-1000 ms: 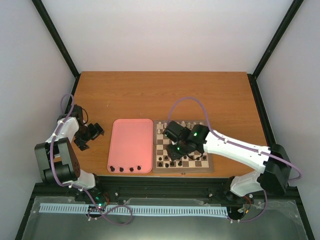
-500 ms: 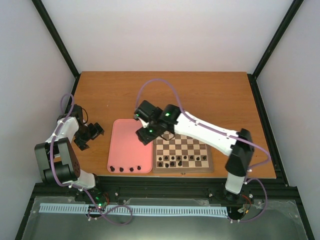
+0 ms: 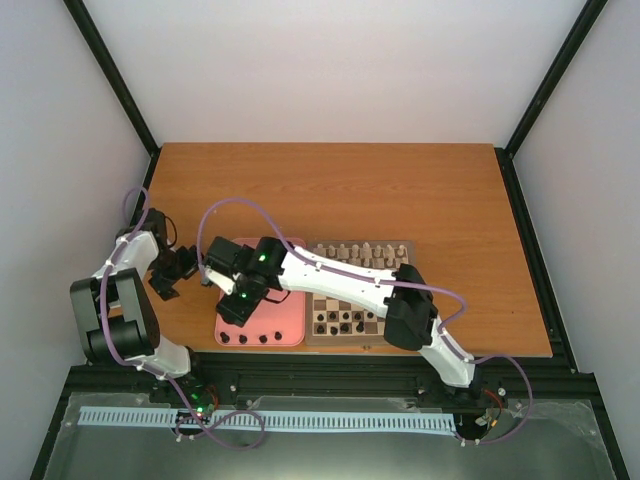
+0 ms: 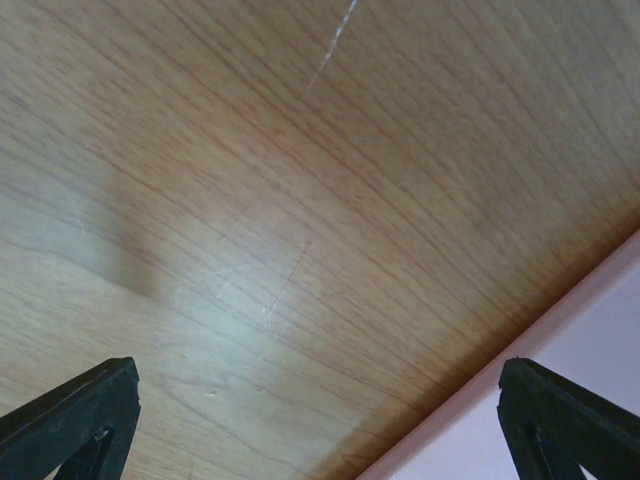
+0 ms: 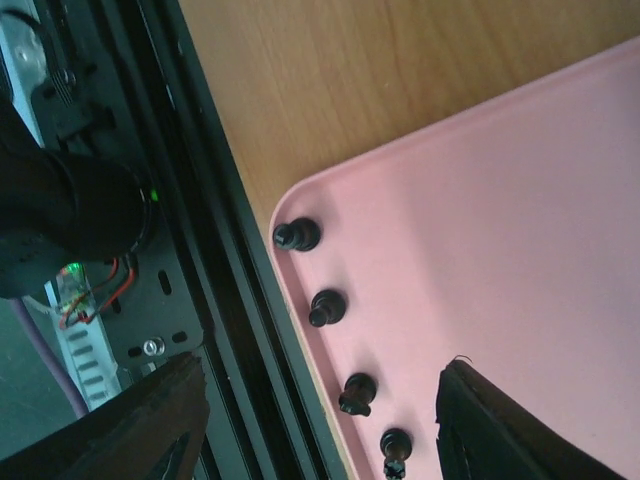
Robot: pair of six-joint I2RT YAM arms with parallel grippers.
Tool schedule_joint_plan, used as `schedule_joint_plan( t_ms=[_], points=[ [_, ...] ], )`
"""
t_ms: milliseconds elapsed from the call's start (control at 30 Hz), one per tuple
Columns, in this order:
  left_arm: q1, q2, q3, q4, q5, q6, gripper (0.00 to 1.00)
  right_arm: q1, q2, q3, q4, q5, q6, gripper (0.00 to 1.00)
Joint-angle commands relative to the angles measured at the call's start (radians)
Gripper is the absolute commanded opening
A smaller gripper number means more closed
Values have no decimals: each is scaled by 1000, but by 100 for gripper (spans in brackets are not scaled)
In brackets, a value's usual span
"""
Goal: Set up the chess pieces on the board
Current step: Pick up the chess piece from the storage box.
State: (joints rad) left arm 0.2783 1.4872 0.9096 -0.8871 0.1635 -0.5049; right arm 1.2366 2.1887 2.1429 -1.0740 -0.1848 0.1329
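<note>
I need to lower my right gripper back toward the bar around the tray's corner dark piece next, then close it. The piece stands apart from its neighbour.
The board lies right of centre, with pale chess pieces along its far row and dark ones on its near rows. Several dark pieces stand in a line by the near edge of the pink tray. In the right wrist view they run along the tray's rim. My right gripper hangs open over the tray's near left corner, holding nothing. At the far left my left gripper stands open over bare wood, empty.
The black frame rail runs right beside the tray's near edge, with the left arm's base past it. The tray's pale rim shows beside the left gripper. My right arm lies across the board's middle.
My right arm has swung left from the board's near rows, across the tray, to its near left corner, and its jaws have widened. The left arm has not moved.
</note>
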Motion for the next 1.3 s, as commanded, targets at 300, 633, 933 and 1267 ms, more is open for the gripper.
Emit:
schedule_joint_plan(
  t_ms=[300,633,933,1267],
  points=[
    [-5,57,31,27,11,-34,100,36,88,-35,64,-98,-50,63],
    [-5,44,23,24,3,-28,100,40,223,104,69,-147,-74,63],
    [-5,42,7,32,8,-30,100,41,320,189,61,-148,-71,59],
    [-5,43,4,40,13,-32,100,40,337,197,56,-114,-71,49]
  ],
)
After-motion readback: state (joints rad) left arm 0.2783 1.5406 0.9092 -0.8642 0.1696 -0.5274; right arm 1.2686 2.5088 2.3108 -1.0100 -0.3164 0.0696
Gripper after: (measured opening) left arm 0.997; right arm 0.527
